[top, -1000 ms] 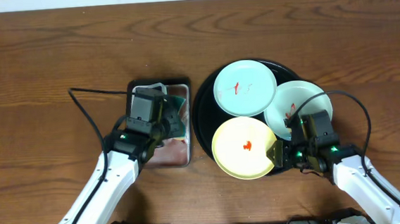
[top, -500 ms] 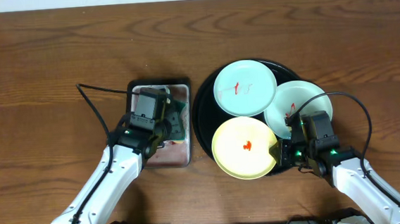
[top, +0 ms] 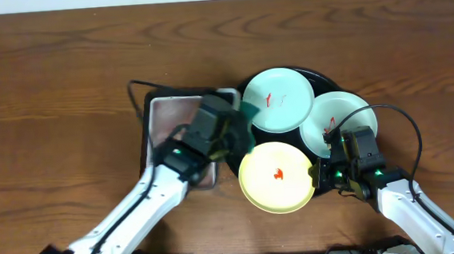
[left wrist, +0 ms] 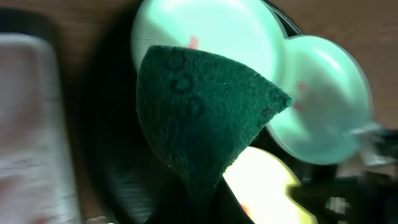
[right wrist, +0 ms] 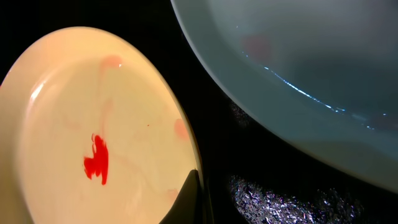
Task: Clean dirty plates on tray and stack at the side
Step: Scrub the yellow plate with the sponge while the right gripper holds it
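A red blot marks the yellow plate [top: 276,177], so next my left gripper should lower to wipe there, then cross down onto the grey metal tray [top: 170,116] and release the sponge.
Three plates sit on the black tray [top: 325,78]: two mint ones [top: 281,99] [top: 344,112] with red smears, and a yellow plate [top: 276,177] with a red blot at the tray's near edge. My right gripper [top: 318,174] is shut on the yellow plate's right rim; the right wrist view shows one finger [right wrist: 189,199] over that rim [right wrist: 93,112], beside a mint plate [right wrist: 311,74]. My left gripper [top: 239,130] is shut on a dark green sponge [top: 248,119]. In the left wrist view the sponge [left wrist: 199,118] hangs over the tray [left wrist: 112,155], in front of the plates [left wrist: 205,31].
A rectangular grey metal tray [top: 170,115] lies just left of the black tray, partly under my left arm, and shows at the left edge of the left wrist view [left wrist: 31,124]. Bare wooden table [top: 48,91] surrounds both trays.
My left arm has swung right from the grey tray to the black tray with the sponge. My right gripper has closed on the yellow plate's rim, and the plate has shifted slightly toward the near edge.
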Robot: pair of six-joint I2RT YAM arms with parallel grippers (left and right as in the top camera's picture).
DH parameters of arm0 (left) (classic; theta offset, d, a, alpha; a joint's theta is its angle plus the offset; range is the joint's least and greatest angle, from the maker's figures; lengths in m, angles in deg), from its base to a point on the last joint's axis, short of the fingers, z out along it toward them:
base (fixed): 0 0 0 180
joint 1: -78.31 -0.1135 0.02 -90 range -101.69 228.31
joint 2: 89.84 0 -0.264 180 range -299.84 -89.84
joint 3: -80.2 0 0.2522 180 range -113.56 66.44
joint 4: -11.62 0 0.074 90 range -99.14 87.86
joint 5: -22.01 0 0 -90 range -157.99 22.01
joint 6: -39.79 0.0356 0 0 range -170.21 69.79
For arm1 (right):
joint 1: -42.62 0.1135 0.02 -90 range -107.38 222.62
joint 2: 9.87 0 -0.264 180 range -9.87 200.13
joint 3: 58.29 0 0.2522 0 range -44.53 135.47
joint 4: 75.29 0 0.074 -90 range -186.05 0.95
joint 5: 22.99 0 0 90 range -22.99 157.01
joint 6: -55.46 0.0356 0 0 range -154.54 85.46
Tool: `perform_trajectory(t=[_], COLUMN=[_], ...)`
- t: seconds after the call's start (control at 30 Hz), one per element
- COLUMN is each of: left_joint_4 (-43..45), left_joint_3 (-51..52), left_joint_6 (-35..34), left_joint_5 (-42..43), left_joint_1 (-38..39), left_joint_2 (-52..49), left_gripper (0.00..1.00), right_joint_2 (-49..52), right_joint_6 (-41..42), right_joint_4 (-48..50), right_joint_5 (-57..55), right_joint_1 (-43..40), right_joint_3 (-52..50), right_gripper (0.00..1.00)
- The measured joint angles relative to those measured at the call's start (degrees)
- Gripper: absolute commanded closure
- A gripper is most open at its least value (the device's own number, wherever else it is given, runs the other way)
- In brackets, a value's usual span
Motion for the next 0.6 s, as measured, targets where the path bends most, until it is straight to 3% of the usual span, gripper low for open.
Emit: perform_trajectory(t=[0.3, 0.6], left_joint_4=[7.8, 7.4], left_joint_3=[0.0, -0.1], left_joint_6=[-10.3, -13.8], left_joint_5=[4.8, 4.9], left_joint_1=[12.3, 16.0], left_joint_2=[-13.2, -18.8], left_gripper=[0.93, 0.92], right_joint_2=[0.0, 0.0], right_joint_6=[0.0, 0.0], right_joint_4=[0.0, 0.0], right_joint_5=[0.0, 0.0], right_joint_1=[0.0, 0.0], right_joint_3=[0.0, 0.0], right_gripper=[0.99, 0.99])
